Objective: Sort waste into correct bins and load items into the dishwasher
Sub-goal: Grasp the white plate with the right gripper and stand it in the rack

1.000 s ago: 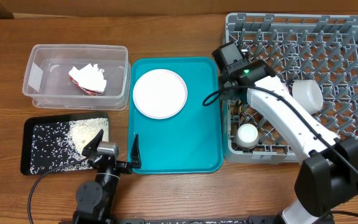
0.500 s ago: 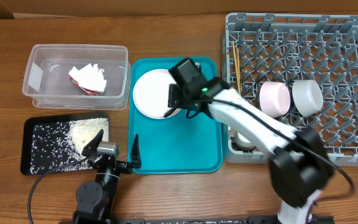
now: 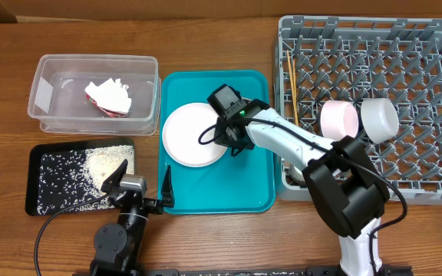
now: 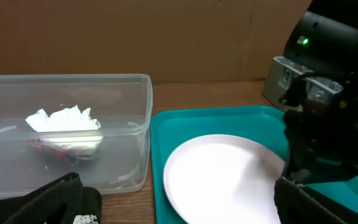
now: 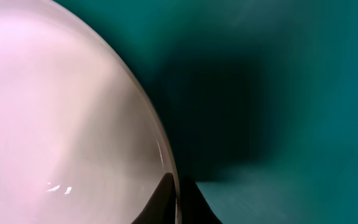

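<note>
The right gripper lifts the plate (image 3: 194, 136) next and carries it outward over the rack's far wires beside the chopsticks. It then lowers and releases it, because those pegs stand empty.
The round pale plate (image 3: 194, 136) lies on the teal serving tray (image 3: 244, 188). My right gripper (image 3: 227, 139) is shut on the plate's right rim. In the right wrist view its two dark fingertips (image 5: 178, 199) pinch the edge of the plate (image 5: 61, 112). My left gripper (image 3: 140, 182) stands open near the table's front edge with nothing between its fingers. In the left wrist view it faces the plate (image 4: 222, 177). The pink bowl (image 3: 338, 120), the greyish-white bowl (image 3: 378, 116) and the chopsticks (image 3: 291, 80) are in the grey dish rack (image 3: 436, 46).
The clear tub (image 3: 52, 84) at the back left holds the snack wrapper and napkin (image 3: 110, 98). The black tray (image 3: 48, 188) in front of it carries rice grains (image 3: 106, 161). The right arm stretches from the front right across the rack's left front corner.
My right arm swung left from the rack to the teal tray and shut on the plate's right rim. The plate shifted slightly toward the front. The left arm stayed still.
</note>
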